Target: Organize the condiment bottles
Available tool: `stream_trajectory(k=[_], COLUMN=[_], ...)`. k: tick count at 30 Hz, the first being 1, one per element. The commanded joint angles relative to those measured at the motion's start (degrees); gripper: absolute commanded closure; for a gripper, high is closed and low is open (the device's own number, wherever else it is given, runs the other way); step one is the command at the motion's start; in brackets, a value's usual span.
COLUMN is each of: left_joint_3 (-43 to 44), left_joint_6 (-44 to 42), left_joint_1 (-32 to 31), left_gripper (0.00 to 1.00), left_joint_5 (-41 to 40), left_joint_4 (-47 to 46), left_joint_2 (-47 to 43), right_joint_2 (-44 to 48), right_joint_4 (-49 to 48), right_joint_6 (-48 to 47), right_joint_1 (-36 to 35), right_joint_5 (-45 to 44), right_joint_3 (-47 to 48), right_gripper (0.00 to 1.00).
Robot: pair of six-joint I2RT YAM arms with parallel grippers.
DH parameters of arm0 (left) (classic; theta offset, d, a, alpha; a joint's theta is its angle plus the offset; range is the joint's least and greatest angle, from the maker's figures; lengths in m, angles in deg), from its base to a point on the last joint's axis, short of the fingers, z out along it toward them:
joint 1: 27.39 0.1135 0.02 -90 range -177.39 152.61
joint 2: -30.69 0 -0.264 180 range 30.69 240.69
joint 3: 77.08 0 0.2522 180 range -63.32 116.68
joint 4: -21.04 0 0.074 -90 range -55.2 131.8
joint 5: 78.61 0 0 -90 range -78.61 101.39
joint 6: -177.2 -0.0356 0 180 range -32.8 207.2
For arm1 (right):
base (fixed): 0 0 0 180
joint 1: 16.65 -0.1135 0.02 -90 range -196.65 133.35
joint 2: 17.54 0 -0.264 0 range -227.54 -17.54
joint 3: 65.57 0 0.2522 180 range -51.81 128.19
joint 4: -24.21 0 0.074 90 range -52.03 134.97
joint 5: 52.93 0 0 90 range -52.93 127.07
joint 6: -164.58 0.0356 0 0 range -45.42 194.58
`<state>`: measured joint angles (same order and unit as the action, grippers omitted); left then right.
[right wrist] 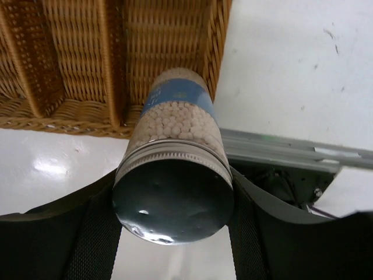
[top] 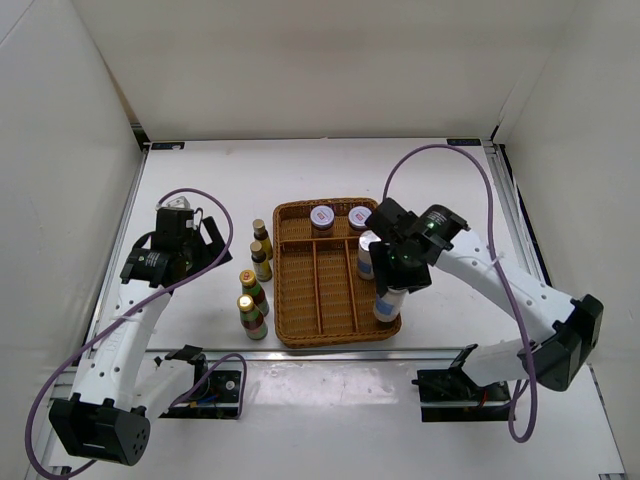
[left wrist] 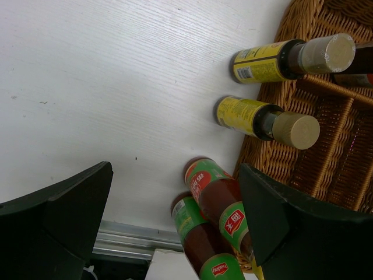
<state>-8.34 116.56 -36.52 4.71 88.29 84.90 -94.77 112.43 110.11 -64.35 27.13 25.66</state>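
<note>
Next, my right gripper moves down, turning upright, over the tray's near corner below it, as the held bottle still slants there. Then it releases the bottle's cap.
Four slim dark gold-capped bottles stand on the table left of the wicker tray [top: 300,300]: two yellow-labelled [left wrist: 259,61] [left wrist: 247,115] and two green-and-red-labelled [left wrist: 215,195] [left wrist: 192,230]. My left gripper [top: 205,240] hovers open to their left, with nothing between its fingers [left wrist: 64,216]. Two purple-lidded jars [top: 322,216] [top: 359,217] sit at the tray's back. One pale silver-capped bottle [top: 368,255] stands in the right compartment. My right gripper [right wrist: 173,233] is shut on the cap of the other pale bottle [right wrist: 175,122], its base in the tray's near right corner.
The tray's long dividers [top: 318,290] split it into narrow lanes. A metal rail [top: 320,352] runs along the table's near edge, just beyond the tray. White walls close in the table on the left, back and right.
</note>
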Motion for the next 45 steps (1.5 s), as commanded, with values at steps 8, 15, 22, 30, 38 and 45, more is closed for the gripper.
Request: stream_trajectory(k=[8,15,22,30,38,45], left_joint_3=[1.09,2.24,2.24,2.24,2.76,2.76], left_joint_6=[-1.59,-2.12,-2.12,-2.64,-2.65,-2.65], left_joint_1=[-0.19,-0.19,-0.19,-0.19,-0.19,-0.19], left_gripper=[0.0,0.0,0.0,0.0,0.0,0.0], left_joint_5=[-0.79,-0.79,-0.79,-0.79,-0.79,-0.79], left_joint_4=[-0.67,-0.67,-0.67,-0.67,-0.67,-0.67], left_joint_2=[0.27,0.8,0.8,0.8,1.33,1.33], right_joint_2=[-6.18,-3.72,-1.96,2.87,11.74,22.89], right_joint_4=[-8.01,-8.54,-6.52,-14.15,-22.32,-32.7], right_joint_6=[-2.48,-3.54,-4.15,-3.37,-0.99,-5.46], right_joint_1=[-0.2,-0.2,-0.2,-3.09,-4.76,-9.34], right_joint_5=[3.43,3.43,2.11,-2.54,-9.74,-14.23], right_joint_3=[-5.31,-2.95,-0.38,-7.85,-16.03,-27.1], right_gripper=[1.0,1.0,1.0,1.0,1.0,1.0])
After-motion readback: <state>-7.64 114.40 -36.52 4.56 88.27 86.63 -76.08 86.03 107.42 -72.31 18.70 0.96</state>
